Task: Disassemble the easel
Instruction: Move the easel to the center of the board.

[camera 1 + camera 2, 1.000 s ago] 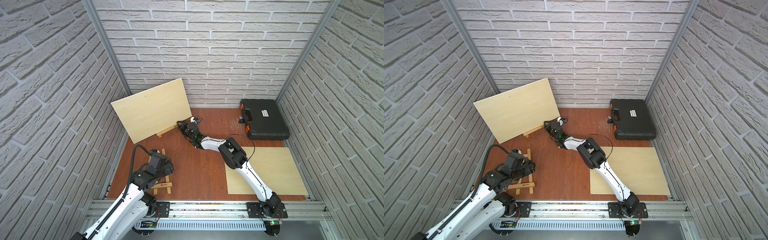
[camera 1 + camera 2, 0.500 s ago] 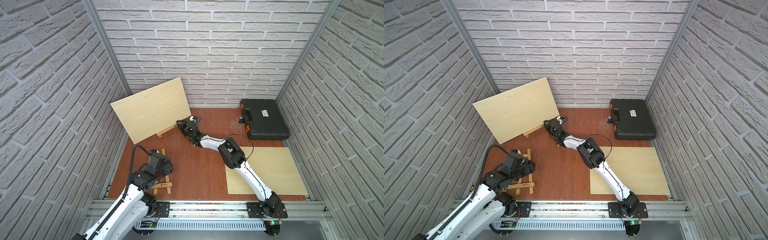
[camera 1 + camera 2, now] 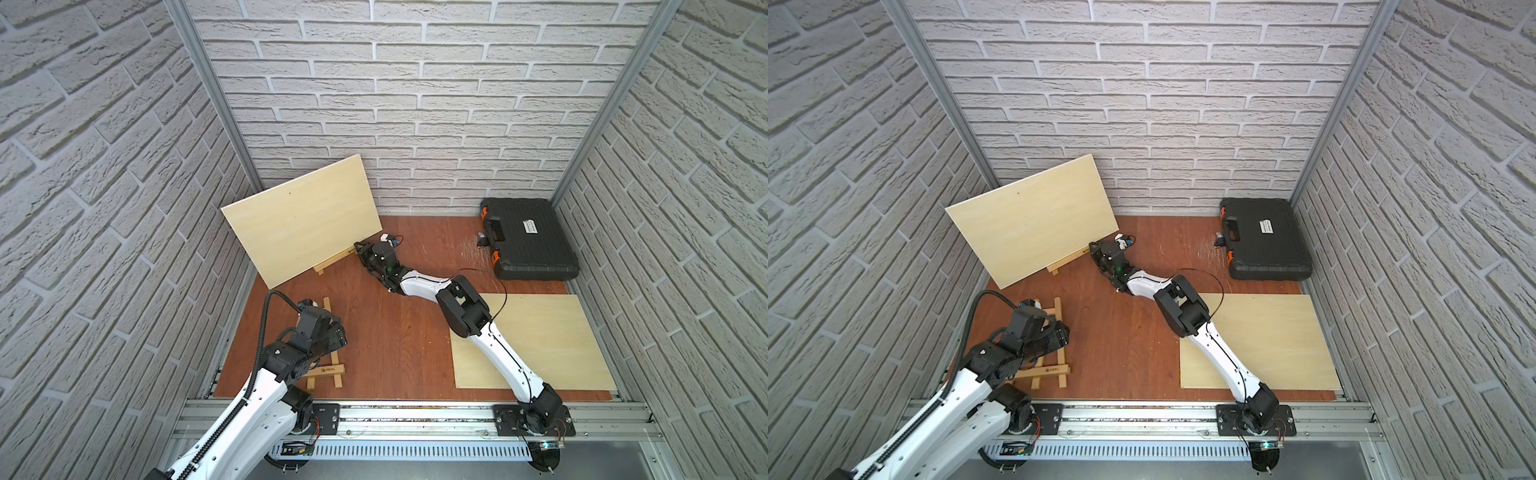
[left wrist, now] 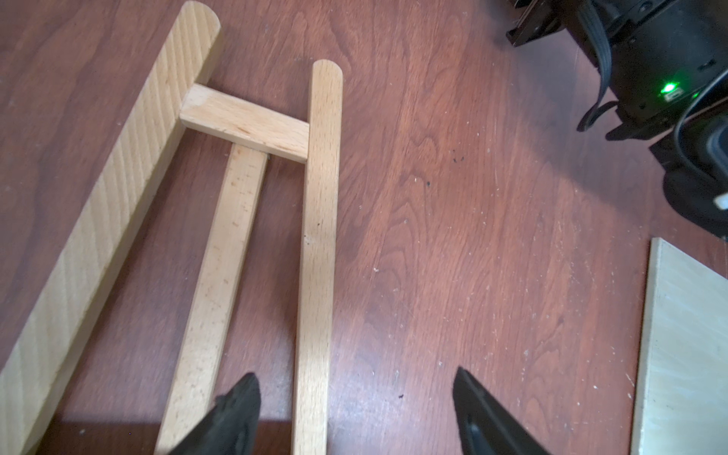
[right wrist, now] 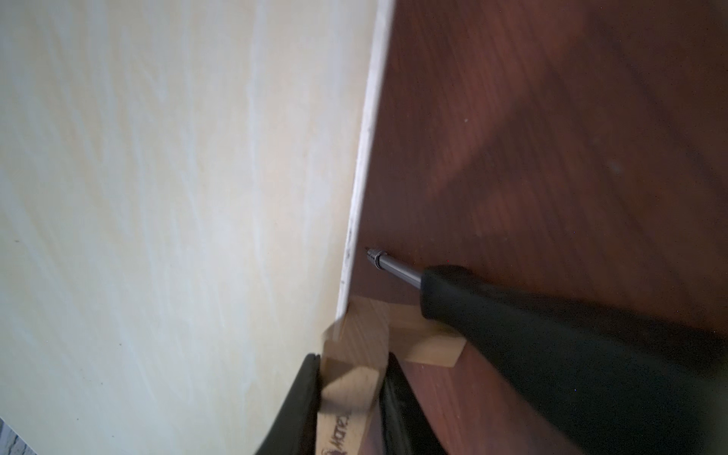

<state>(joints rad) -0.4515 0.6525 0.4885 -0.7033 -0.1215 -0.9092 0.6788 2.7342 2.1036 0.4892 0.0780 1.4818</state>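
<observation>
My right gripper will next pull the end of the easel's ledge back toward the base and let go of it there, because that spot is open floor [image 3: 421,310] beside the second board.
A light wooden board [image 3: 303,216] [image 3: 1034,218] leans on a standing easel at the back left; only the easel's ledge [image 3: 332,262] [image 3: 1065,261] shows under it. My right gripper [image 3: 360,249] [image 3: 1096,249] [image 5: 350,378] is shut on the end of that ledge [image 5: 346,394], right beside the board's edge [image 5: 177,197]. A flat easel frame [image 3: 328,370] [image 3: 1050,370] [image 4: 319,236] lies on the floor at the front left. My left gripper [image 3: 334,332] [image 3: 1059,332] [image 4: 354,398] hovers open over it, with one slat passing below the gap between its fingers.
A second board [image 3: 532,340] [image 3: 1258,340] [image 4: 685,354] lies flat at the front right, under the right arm. A black tool case [image 3: 528,239] [image 3: 1264,239] sits at the back right. A black-handled screwdriver [image 5: 512,327] juts out beside the right jaws. Brick walls close in three sides.
The right gripper has edged toward the board and its jaws have closed on the ledge end. The left arm has not moved.
</observation>
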